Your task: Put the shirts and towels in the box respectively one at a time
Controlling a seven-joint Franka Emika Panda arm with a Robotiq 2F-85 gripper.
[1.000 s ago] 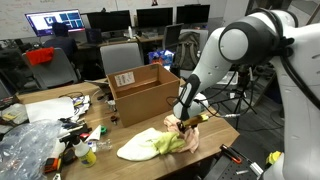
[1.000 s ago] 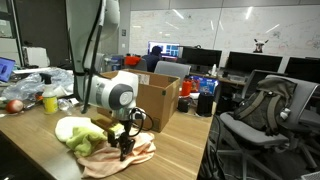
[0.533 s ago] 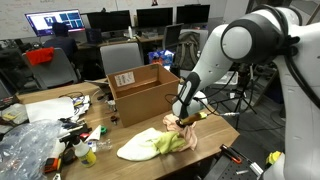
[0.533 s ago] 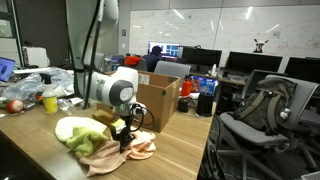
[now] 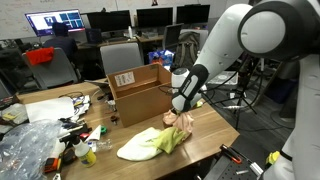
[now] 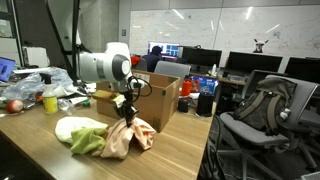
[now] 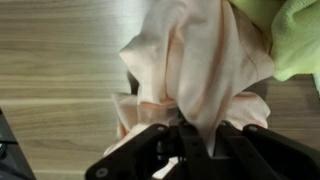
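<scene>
My gripper will go up and carry the peach-pink cloth outward over the box's open top, then let it go, because the box's rim is farther outward and higher than my fingers.
My gripper is shut on a peach-pink cloth, which hangs from it, its lower end still on the wooden table. A light green towel and a white cloth lie beside it on the table. The green towel also shows at the wrist view's top right corner. The brown cardboard box with a white label stands open just behind the gripper.
Crumpled clear plastic, small bottles and clutter fill one end of the table. An apple and a white spray bottle with a yellow label stand there too. Office chairs and desks with monitors surround the table.
The gripper has shut on the peach cloth and risen, lifting it off the pile. The cloth now hangs stretched below the fingers.
</scene>
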